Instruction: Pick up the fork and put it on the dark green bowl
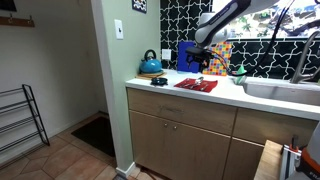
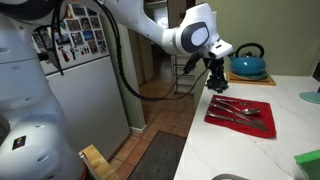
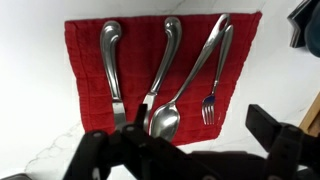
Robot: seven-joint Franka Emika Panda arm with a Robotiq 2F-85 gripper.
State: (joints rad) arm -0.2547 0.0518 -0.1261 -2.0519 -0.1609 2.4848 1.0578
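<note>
The fork lies off-center between my open fingers. My gripper needs to go down and toward the fork, onto its slim handle just behind the fork's teeth [image 3: 214, 87].
The fork [image 3: 214, 82] lies at the right side of a red cloth [image 3: 90, 60], tines toward me, beside a spoon [image 3: 163, 122] and a knife [image 3: 112, 70]. The cloth shows in both exterior views [image 1: 196, 85] [image 2: 240, 113]. My gripper [image 3: 200, 128] is open and empty, well above the cloth, with its fingers on either side of the spoon bowl and the fork tines. It shows in both exterior views [image 1: 201, 70] [image 2: 216, 82]. A small, low, dark bowl [image 1: 157, 80] sits in front of the teal kettle [image 1: 150, 64], left of the cloth.
The kettle [image 2: 248, 62] stands at the counter's far end. A dark object [image 2: 313, 97] lies at the frame edge by the wall, also in the wrist view [image 3: 305, 25]. A blue box [image 1: 189, 56] stands against the tiled wall. A sink [image 1: 285, 92] is at the right.
</note>
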